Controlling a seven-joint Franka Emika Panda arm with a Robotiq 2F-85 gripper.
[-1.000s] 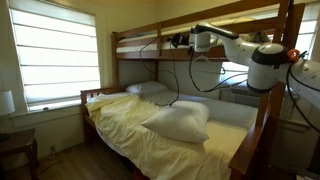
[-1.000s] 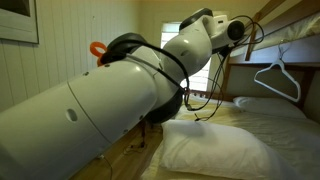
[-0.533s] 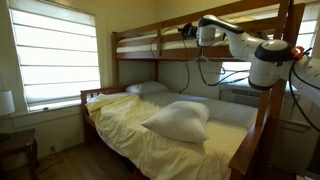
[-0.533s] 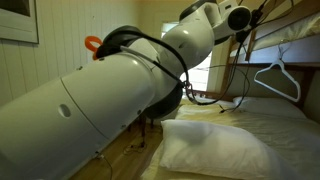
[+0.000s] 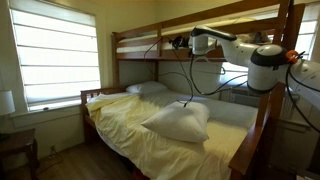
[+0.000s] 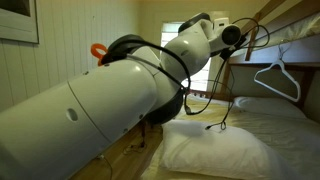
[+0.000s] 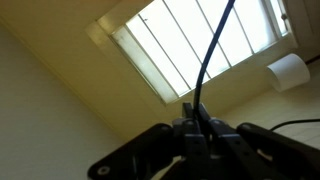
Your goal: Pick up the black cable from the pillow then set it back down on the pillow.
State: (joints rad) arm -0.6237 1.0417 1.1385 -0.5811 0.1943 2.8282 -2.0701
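I will tilt my gripper downward and lower it toward the pillow's top (image 5: pixel 182 118) to release the cable, because the cable's lower end is already touching the large cream-white pillow.
My gripper (image 5: pixel 179 42) is high above the bed, level with the upper bunk, and shows in the other exterior view too (image 6: pixel 246 28). In the wrist view its fingers (image 7: pixel 198 120) are shut on the thin black cable (image 7: pixel 214 55). The black cable (image 5: pixel 191 80) hangs from the gripper in a long strand, and its lower end reaches the large cream-white pillow (image 5: pixel 178 123). In an exterior view the cable (image 6: pixel 226 100) dangles down to the pillow (image 6: pixel 225 152), its tip touching the top.
A flatter grey-white pillow (image 5: pixel 148 88) lies at the head of the lower bed. The upper bunk rail (image 5: pixel 140 48) is close beside the gripper. A bright window (image 5: pixel 55 55) stands to the side, and a white hanger (image 6: pixel 276 80) hangs from the bunk.
My gripper was already up at the upper bunk a second ago and has come down a little. The cable still hangs from it, its lower end now on the pillow.
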